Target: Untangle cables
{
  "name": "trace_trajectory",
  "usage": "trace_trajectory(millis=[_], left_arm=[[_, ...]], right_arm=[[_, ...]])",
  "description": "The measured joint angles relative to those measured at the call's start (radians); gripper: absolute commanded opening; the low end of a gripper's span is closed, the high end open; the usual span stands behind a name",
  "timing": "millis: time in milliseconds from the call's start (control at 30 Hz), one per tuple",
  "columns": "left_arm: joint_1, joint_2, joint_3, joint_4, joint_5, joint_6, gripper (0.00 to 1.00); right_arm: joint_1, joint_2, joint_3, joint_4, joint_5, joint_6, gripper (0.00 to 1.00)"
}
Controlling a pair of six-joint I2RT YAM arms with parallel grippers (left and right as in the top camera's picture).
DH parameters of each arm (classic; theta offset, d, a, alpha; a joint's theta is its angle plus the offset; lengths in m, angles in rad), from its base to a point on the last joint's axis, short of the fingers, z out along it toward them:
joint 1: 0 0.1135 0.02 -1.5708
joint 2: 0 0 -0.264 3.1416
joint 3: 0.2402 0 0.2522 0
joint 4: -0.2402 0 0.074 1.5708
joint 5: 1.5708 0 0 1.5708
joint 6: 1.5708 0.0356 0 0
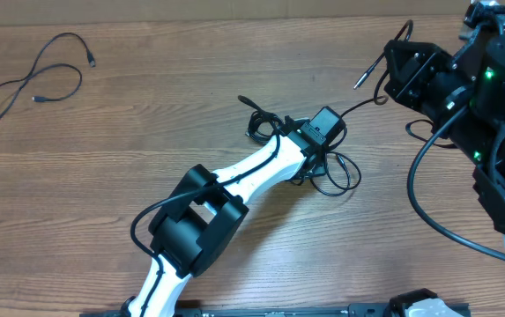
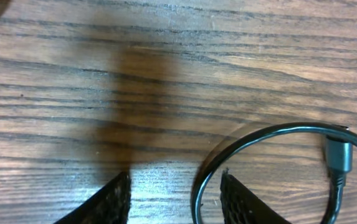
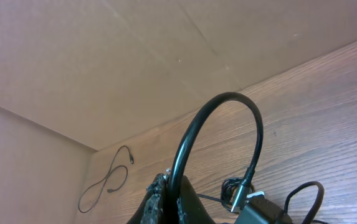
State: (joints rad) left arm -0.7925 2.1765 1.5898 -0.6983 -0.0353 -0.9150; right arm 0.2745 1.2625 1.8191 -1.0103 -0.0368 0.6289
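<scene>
My right gripper lowers the cable toward the bare table beside the loose loops next and releases it there, since that part of the table lies clear of the tangle.
A tangle of black cables [image 1: 309, 154] lies mid-table, loose loops spilling to its right. My left gripper [image 1: 330, 134] hangs right over it. In the left wrist view the left gripper [image 2: 175, 176] is open, with one curved cable strand [image 2: 253, 134] running between the fingers, close to the right fingertip [image 2: 228, 183]; a plug end [image 2: 339, 155] lies on the right. My right gripper [image 3: 166, 186], at the upper right [image 1: 397, 70] overhead, is shut on a cable [image 3: 194, 130] that arches up and ends in a plug [image 3: 240, 199]. That plug end [image 1: 358, 83] sticks out left.
A single separated cable [image 1: 36, 77] lies at the far left of the wooden table [image 1: 146, 158], also seen in the right wrist view as a thin cable [image 3: 109, 177]. The left arm [image 1: 208, 211] stretches from the front edge. The right arm's thick wire [image 1: 419, 194] loops down at the right.
</scene>
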Motion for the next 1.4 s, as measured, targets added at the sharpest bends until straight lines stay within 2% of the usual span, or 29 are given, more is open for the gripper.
trace_trajectory(millis=[133, 200, 233, 300, 367, 400, 467, 500, 600, 833, 1000, 1133, 1267, 1333, 1400], left_arm=[[-0.001, 0.007, 0.0, 0.01, -0.003, -0.003, 0.38], [-0.002, 0.008, 0.0, 0.01, -0.003, -0.002, 0.26], [-0.002, 0.008, 0.0, 0.01, -0.003, -0.003, 0.24], [-0.003, 0.011, 0.0, 0.009, -0.003, -0.003, 0.27], [-0.005, 0.012, 0.0, 0.01, -0.003, -0.002, 0.44], [-0.005, 0.012, 0.002, 0.011, -0.002, -0.003, 0.42], [-0.006, 0.012, 0.007, 0.009, -0.003, -0.002, 0.3], [-0.006, 0.013, 0.007, 0.008, -0.004, 0.0, 0.2], [-0.006, 0.016, 0.012, -0.013, -0.002, 0.006, 0.04], [-0.006, 0.016, 0.023, -0.047, 0.0, 0.006, 0.04], [-0.006, 0.037, 0.107, -0.302, -0.04, 0.008, 0.04], [0.001, 0.048, 0.243, -0.546, -0.153, 0.009, 0.04], [0.039, 0.047, 0.329, -0.69, -0.218, 0.028, 0.04], [0.064, 0.048, 0.33, -0.693, -0.183, 0.055, 0.04], [0.105, 0.048, 0.33, -0.642, -0.061, 0.121, 0.05]], right_arm=[[0.0, 0.0, 0.0, -0.001, 0.0, 0.0, 0.04], [0.0, 0.0, 0.0, -0.001, 0.0, 0.0, 0.04], [0.0, 0.0, 0.0, -0.002, 0.0, 0.0, 0.04], [0.0, 0.0, 0.0, -0.007, 0.0, 0.0, 0.04], [0.0, 0.0, 0.0, -0.01, 0.0, 0.0, 0.04], [0.0, 0.0, 0.0, -0.012, 0.0, 0.0, 0.04], [0.0, 0.0, 0.0, -0.015, 0.0, 0.0, 0.04], [0.0, 0.0, 0.0, -0.019, -0.001, 0.0, 0.04], [0.0, 0.0, 0.0, -0.028, 0.0, 0.0, 0.04], [0.0, 0.0, 0.0, -0.034, 0.0, 0.0, 0.04], [0.0, 0.0, 0.0, -0.06, 0.013, -0.001, 0.04], [0.0, 0.0, 0.0, -0.075, 0.048, -0.001, 0.04], [0.0, 0.0, 0.0, -0.084, 0.068, -0.002, 0.07], [-0.001, 0.0, 0.0, -0.084, 0.07, -0.002, 0.07], [-0.012, 0.0, 0.0, -0.082, 0.071, -0.001, 0.06]])
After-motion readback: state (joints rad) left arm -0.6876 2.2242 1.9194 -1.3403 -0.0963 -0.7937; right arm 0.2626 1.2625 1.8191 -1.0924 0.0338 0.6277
